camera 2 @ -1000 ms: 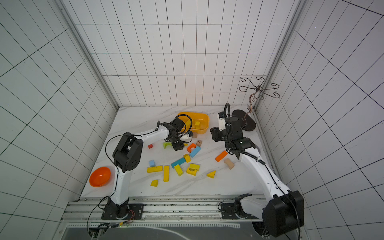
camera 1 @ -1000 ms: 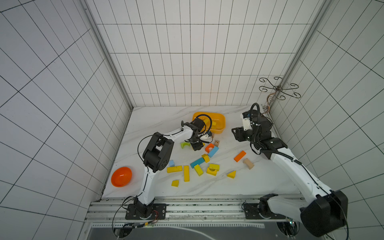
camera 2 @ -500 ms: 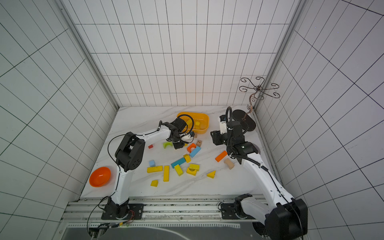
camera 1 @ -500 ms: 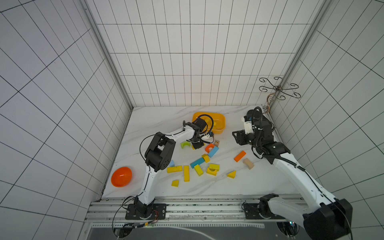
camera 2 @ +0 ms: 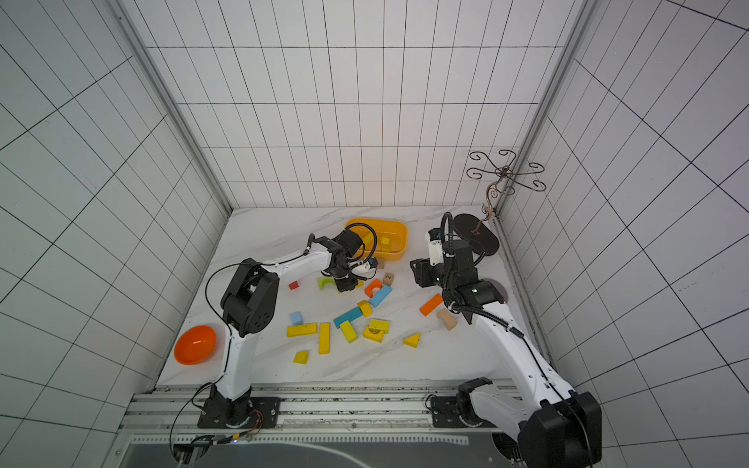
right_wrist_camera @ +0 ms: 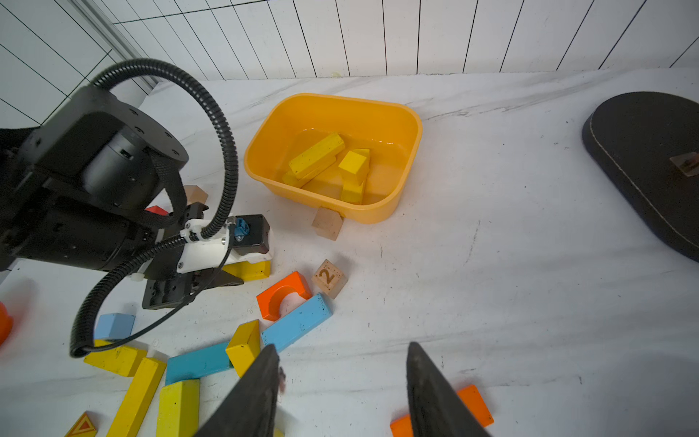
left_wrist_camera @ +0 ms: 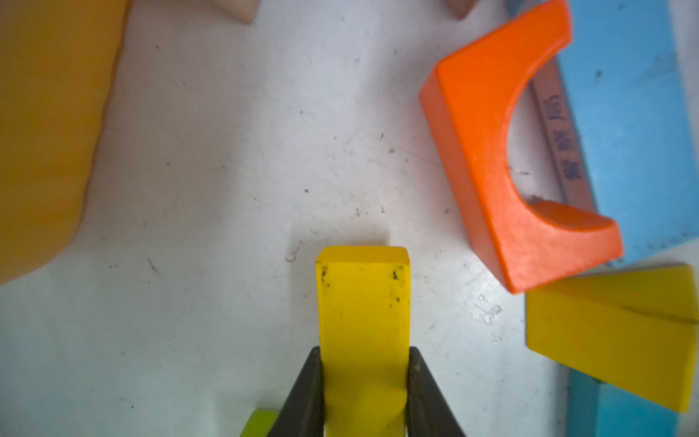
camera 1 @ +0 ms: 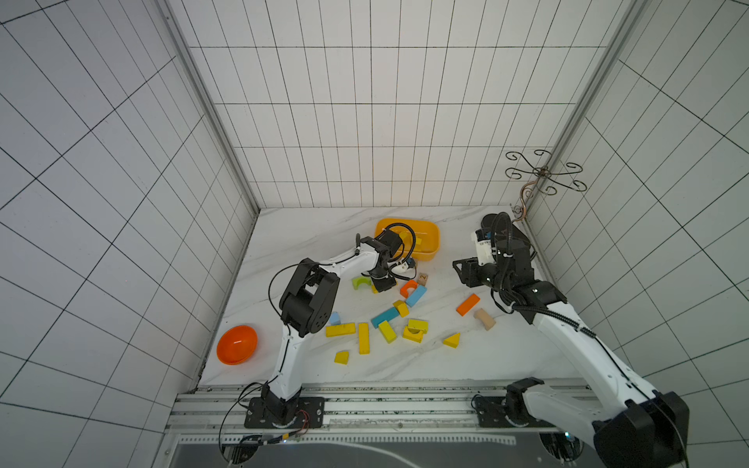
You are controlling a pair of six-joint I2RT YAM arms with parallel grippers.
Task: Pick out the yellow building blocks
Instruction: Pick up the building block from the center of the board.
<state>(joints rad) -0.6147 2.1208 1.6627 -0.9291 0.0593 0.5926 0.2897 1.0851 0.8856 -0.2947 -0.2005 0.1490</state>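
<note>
Next, my left gripper lifts, moves outward and lowers into the tub (camera 2: 379, 234) (left_wrist_camera: 54, 123), which stands outward of it, to release where yellow blocks already lie.
My left gripper (left_wrist_camera: 365, 350) is shut on a yellow block (left_wrist_camera: 363, 295), low over the table just in front of the yellow-orange tub (camera 1: 429, 227). From the right wrist view the same held block (right_wrist_camera: 249, 269) pokes out under the left gripper's fingers. Several yellow building blocks lie loose at the front: two bars (camera 1: 340, 330) (camera 1: 363, 338), an arch (camera 1: 412, 335) and a wedge (camera 1: 452, 340). More yellow blocks (right_wrist_camera: 316, 153) lie in the tub. My right gripper (right_wrist_camera: 342, 353) hovers open and empty above the table, right of the pile.
An orange arch (camera 1: 408, 287), blue bars (camera 1: 416, 295) and a green arch (camera 1: 359, 282) crowd the left gripper. An orange bar (camera 1: 467, 304) and a wooden piece (camera 1: 484, 319) lie near the right arm. An orange bowl (camera 1: 237, 344) sits front left, a black stand base (camera 2: 476, 239) back right.
The left gripper's jaws have closed on the yellow block. The right arm has drifted slightly rightward, its jaws unchanged.
</note>
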